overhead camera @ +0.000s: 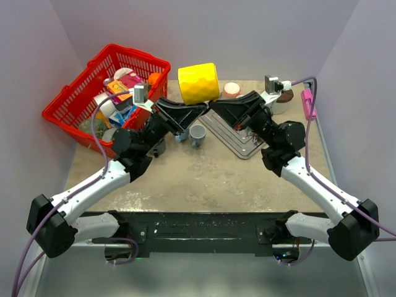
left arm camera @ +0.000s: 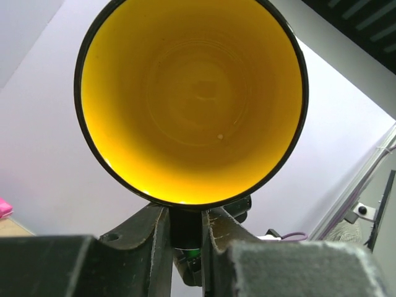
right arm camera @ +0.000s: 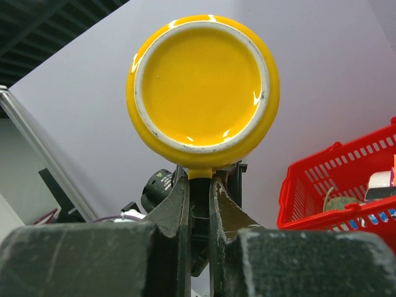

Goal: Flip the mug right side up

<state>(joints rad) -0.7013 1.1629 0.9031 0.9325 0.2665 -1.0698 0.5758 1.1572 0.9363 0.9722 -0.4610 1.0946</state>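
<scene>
I will next take the yellow mug [overhead camera: 198, 83] back and down to the bare near tabletop with my left gripper, turning my fingers downward before I let it go, because the mug's opening still faces sideways.
The yellow mug [overhead camera: 198, 83] hangs on its side in the air above the back of the table, held between both arms. My left gripper [overhead camera: 199, 107] comes from the left, its fingers [left arm camera: 154, 229] pressed onto the dark handle just under the black rim. That view looks straight into the mug's yellow inside [left arm camera: 192, 99]. My right gripper [overhead camera: 214, 105] comes from the right and is shut on the handle's yellow end, right below the mug's base [right arm camera: 201, 83]. The two sets of fingertips [right arm camera: 179, 198] nearly meet under the mug.
A red basket [overhead camera: 68, 102] full of groceries stands at the back left, also seen in the right wrist view [right arm camera: 322, 179]. A small grey cup [overhead camera: 197, 133] and a metal tray [overhead camera: 238, 141] sit under the raised mug. A pink candle [overhead camera: 232, 90] and a pink object [overhead camera: 307, 102] lie at the back right.
</scene>
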